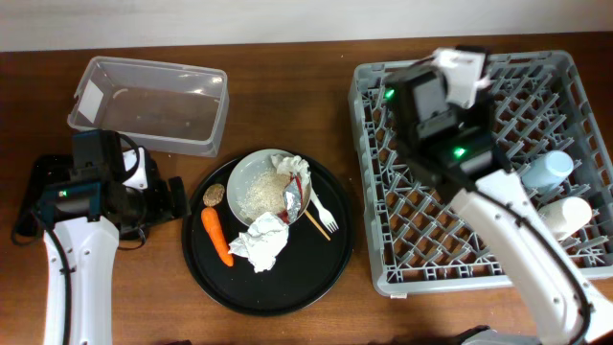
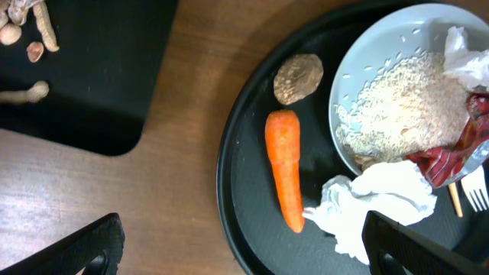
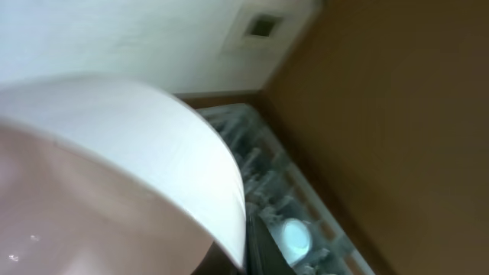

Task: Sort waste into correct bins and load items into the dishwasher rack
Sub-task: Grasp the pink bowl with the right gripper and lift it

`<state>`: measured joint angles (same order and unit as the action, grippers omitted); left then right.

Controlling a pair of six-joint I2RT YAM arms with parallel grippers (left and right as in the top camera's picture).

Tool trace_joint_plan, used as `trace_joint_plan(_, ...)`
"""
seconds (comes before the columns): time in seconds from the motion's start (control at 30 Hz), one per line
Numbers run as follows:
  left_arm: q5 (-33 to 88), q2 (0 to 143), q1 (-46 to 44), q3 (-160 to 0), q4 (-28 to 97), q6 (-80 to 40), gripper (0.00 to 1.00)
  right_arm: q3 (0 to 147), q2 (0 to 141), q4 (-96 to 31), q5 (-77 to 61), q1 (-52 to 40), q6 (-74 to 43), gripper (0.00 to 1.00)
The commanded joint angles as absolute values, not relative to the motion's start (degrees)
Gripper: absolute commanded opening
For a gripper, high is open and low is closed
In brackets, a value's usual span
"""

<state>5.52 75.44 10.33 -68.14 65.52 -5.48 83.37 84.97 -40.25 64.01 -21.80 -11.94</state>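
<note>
The rack's empty far corner (image 3: pixel 261 169) is below my right gripper and to its right in the overhead view. The bowl (image 3: pixel 114 153) goes that way next, down and free.
The round black tray (image 1: pixel 287 287) holds a white plate (image 1: pixel 247 172) of rice (image 2: pixel 405 107), with a red wrapper (image 2: pixel 451 156), a crumpled tissue (image 1: pixel 261 241), a carrot (image 2: pixel 284 164), a brown lump (image 2: pixel 298 76), a white fork (image 1: pixel 326 218) and a wooden stick (image 2: pixel 455 200). My left gripper (image 2: pixel 252 256) is open and empty, hovering over the tray's left rim; in the overhead view it (image 1: pixel 172 196) is left of the lump. My right gripper (image 1: pixel 466 69) is shut on the pink bowl (image 3: pixel 114 153) above the back of the grey rack (image 1: pixel 383 192).
A clear tub (image 1: pixel 144 101) stands at the back left. A shallow black tray (image 2: pixel 92 76) with peanuts (image 2: pixel 23 30) lies under my left arm. A pale blue cup (image 1: pixel 548 171) and a white cup (image 1: pixel 565 216) lie in the rack's right side.
</note>
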Motion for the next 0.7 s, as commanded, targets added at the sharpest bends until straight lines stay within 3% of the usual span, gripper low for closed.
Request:
trace_joint_plan(0.0, 5.76, 74.91, 10.55, -68.29, 65.82, -6.02, 0.99, 84.23, 87.50, -27.73, 70.89, -13.06, -1.65, 0.04)
trace_joint_plan(0.13, 5.74, 74.91, 10.55, -68.29, 66.94, -6.00, 0.99, 84.23, 92.14, -7.55, 70.13, -1.78, 22.96, 0.04)
trace_joint_plan(0.33, 5.67, 74.91, 10.57, -68.29, 67.20, -6.00, 0.99, 84.23, 99.48, 1.13, 65.95, 8.16, 24.14, 0.04)
trace_joint_plan(0.43, 5.67, 74.91, 10.57, -68.29, 67.18, -6.00, 0.99, 84.23, 103.70, 2.50, 58.61, 9.15, 27.18, 0.04)
trace_joint_plan(0.67, 5.72, 74.91, 10.57, -68.29, 67.22, -6.00, 0.99, 84.23, 116.25, 8.36, 58.78, 9.50, 27.18, 0.04)
